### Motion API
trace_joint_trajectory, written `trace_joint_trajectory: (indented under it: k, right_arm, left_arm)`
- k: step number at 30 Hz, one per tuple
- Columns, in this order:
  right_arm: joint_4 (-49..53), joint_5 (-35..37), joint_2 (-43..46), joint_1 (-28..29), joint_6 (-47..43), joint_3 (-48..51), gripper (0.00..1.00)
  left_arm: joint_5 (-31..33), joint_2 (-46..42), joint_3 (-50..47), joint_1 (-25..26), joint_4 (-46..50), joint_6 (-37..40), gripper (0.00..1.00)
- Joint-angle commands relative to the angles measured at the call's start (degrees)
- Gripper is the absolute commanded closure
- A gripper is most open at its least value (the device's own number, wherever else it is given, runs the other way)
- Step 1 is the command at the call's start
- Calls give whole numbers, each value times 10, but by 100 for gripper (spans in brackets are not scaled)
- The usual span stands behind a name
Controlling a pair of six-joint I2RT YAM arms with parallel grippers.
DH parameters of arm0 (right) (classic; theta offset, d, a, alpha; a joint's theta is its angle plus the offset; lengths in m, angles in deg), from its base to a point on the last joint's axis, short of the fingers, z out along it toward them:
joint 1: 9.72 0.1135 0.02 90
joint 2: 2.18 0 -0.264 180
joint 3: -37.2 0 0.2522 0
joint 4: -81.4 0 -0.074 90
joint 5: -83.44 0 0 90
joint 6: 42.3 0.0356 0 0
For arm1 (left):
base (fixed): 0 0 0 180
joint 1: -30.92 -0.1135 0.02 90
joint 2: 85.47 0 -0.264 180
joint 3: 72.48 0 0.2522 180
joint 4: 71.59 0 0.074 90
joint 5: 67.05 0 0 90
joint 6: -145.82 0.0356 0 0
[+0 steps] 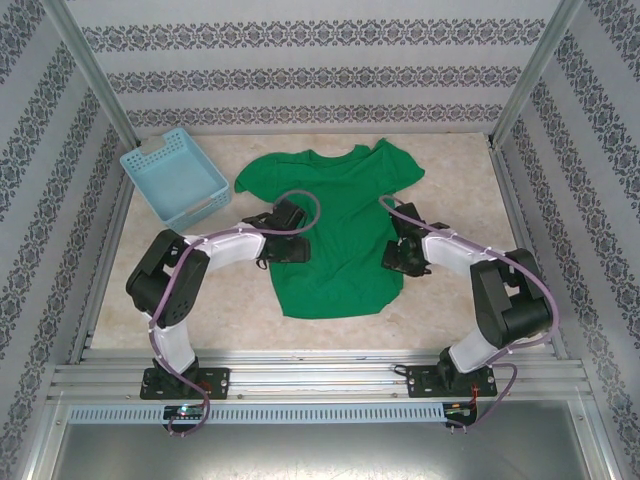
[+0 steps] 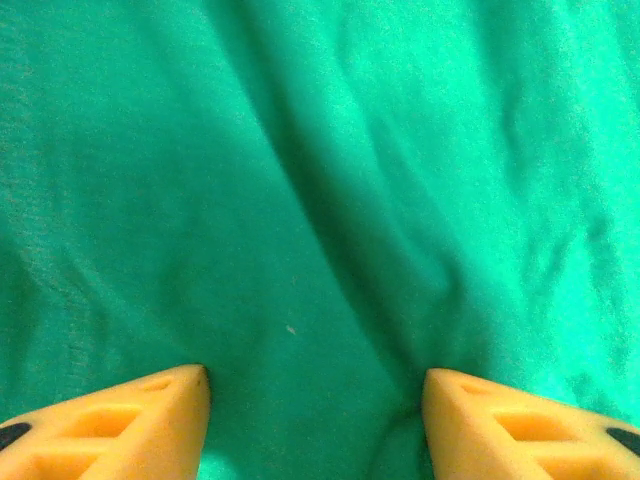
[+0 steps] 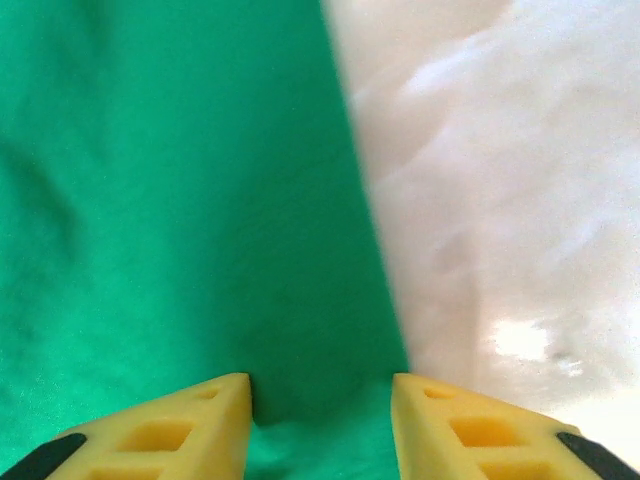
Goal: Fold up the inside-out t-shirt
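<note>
My left gripper will lift, move back and come down onto the hem's middle point(image 1: 338, 314) to close, since the near hem lies open with bare tabletop before it.
The inside-out t-shirt point(image 1: 340, 230) is plain bright green and lies spread flat mid-table, collar toward the far side, with its right sleeve bunched at the far right. My left gripper point(image 1: 290, 248) is down on the shirt's left side. In the left wrist view the left gripper point(image 2: 315, 385) is open, its yellow fingertips point(image 2: 160, 410) pressed into wrinkled green cloth point(image 2: 320, 200). My right gripper point(image 1: 403, 255) is at the shirt's right edge. In the right wrist view the right gripper point(image 3: 320, 385) is open and straddles the straight side edge of the cloth point(image 3: 180, 200).
A light blue lattice basket point(image 1: 175, 178) stands at the far left of the table. Bare pale tabletop point(image 3: 500, 200) lies right of the shirt's edge, and more of it point(image 1: 450, 300) in front. Patterned walls and metal posts enclose the table.
</note>
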Motion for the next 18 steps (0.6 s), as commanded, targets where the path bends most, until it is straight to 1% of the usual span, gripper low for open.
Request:
trace_joint_trajectory:
  k: [1,3,5,7,10,11,12,14,18]
  right_arm:
    - [-8,14,17,-38,8,7,59]
    - [-11,5,41,-42,-5,14,54]
    - [4,5,72,-41,-14,16,47]
    - [23,11,110,-41,-19,20,42]
    - [36,11,173,-42,-18,36,36]
    - [36,10,194,-41,-16,44,33]
    - [36,9,211,-41,-13,52,31]
    - [37,6,245,-42,-6,68,27]
    - [36,9,294,-44,7,94,25]
  left_arm:
    - [18,-46,-19,11,19,-18,41]
    - [53,-81,-29,22,36,-13,40]
    - [99,-118,-31,52,58,9,36]
    - [143,-153,-32,101,70,42,31]
    - [154,-170,-24,176,84,94,27]
    - [145,-162,-17,195,93,106,24]
    - [125,-151,-7,205,105,110,24]
    - [97,-121,15,227,129,112,27]
    - [53,-68,44,270,136,148,27]
